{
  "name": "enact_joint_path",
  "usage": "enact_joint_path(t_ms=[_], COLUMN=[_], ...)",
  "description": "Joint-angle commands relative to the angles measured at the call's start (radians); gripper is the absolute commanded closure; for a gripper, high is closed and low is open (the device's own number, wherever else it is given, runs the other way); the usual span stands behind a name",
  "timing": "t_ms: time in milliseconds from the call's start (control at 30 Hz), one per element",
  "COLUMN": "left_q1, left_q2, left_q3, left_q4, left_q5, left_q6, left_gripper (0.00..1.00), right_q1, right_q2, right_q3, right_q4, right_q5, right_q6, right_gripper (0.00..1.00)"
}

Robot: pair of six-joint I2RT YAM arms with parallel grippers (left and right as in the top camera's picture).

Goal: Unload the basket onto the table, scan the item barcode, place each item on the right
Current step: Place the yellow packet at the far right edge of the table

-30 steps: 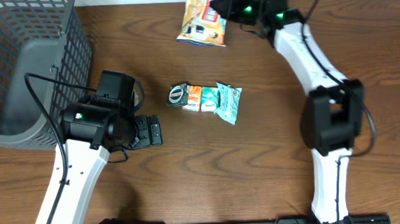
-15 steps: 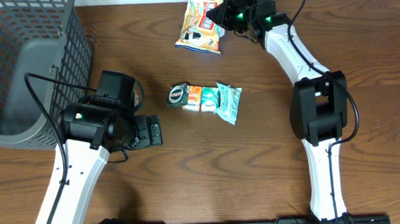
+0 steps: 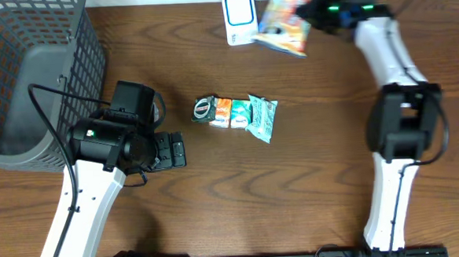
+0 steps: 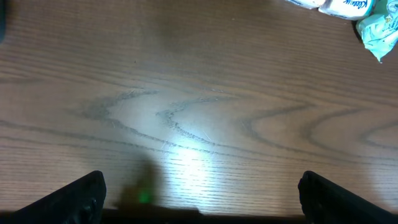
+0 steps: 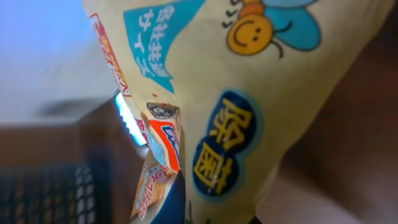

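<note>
My right gripper is higher than the bare wood on the right in the overhead view, so next I will swing it to that side and down to release the bag [image 3: 285,22].
A colourful yellow pack of wipes [image 3: 285,22] hangs at the table's far edge, with my right gripper [image 3: 318,8] shut on its right end. In the right wrist view the pack of wipes [image 5: 261,93] fills about half of the frame and hides the fingers. Just left of the pack of wipes stands a small white box with a blue-rimmed face [image 3: 239,18], which looks like the scanner. My left gripper [image 3: 172,150] is held well above the table at centre left, open and holding nothing. Its dark fingertips [image 4: 81,199] stand wide apart over bare wood.
A row of small packets [image 3: 236,112] lies mid-table, to the right of the left gripper; its end shows in the left wrist view as packets [image 4: 348,7]. A grey wire basket [image 3: 30,76] fills the far left corner.
The right arm has swung the pack of wipes to the right along the far edge, uncovering the white box. The left arm has not moved.
</note>
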Motion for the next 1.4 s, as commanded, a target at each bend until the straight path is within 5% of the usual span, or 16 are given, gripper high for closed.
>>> enact_joint_path(t_ms=[0,167,400,1033,1100,1200,1367], left_q1=[0.004,0.004,0.004,0.004,0.004,0.003,0.004], left_q2=[0.003,0.003,0.003,0.003,0.003,0.003,0.003], left_q3=[-0.004,-0.004,-0.004,-0.004,-0.004,-0.004,-0.004], left_q4=[-0.003,-0.003,-0.003,-0.003,-0.003,-0.003,-0.003], left_q5=[0.009,0.009,0.009,0.009,0.009,0.009,0.009], left_q6=[-0.009,-0.009,-0.008,-0.009,-0.009,-0.009,-0.009], left_gripper=[0.02,0.02,0.02,0.03,0.02,0.02,0.02], right_q1=[-0.136,-0.311,-0.501,-0.645,-0.644,-0.642,-0.64], right_q2=[-0.101,-0.107,-0.107,-0.107,-0.107,-0.107,-0.108], right_q3=[0.032,0.032,0.031,0.031,0.031,0.031,0.066], right_q4=[-0.085,-0.286,-0.502,-0.467,-0.46,-0.449,-0.466], right_q5=[0.02,0.046,0.392,0.453,0.453,0.454,0.442], right_q6=[-0.109,-0.225,-0.45,-0.737,-0.733,-0.689,-0.598], right_gripper=[0.99,0.99,0.99,0.99,0.89,0.53,0.48])
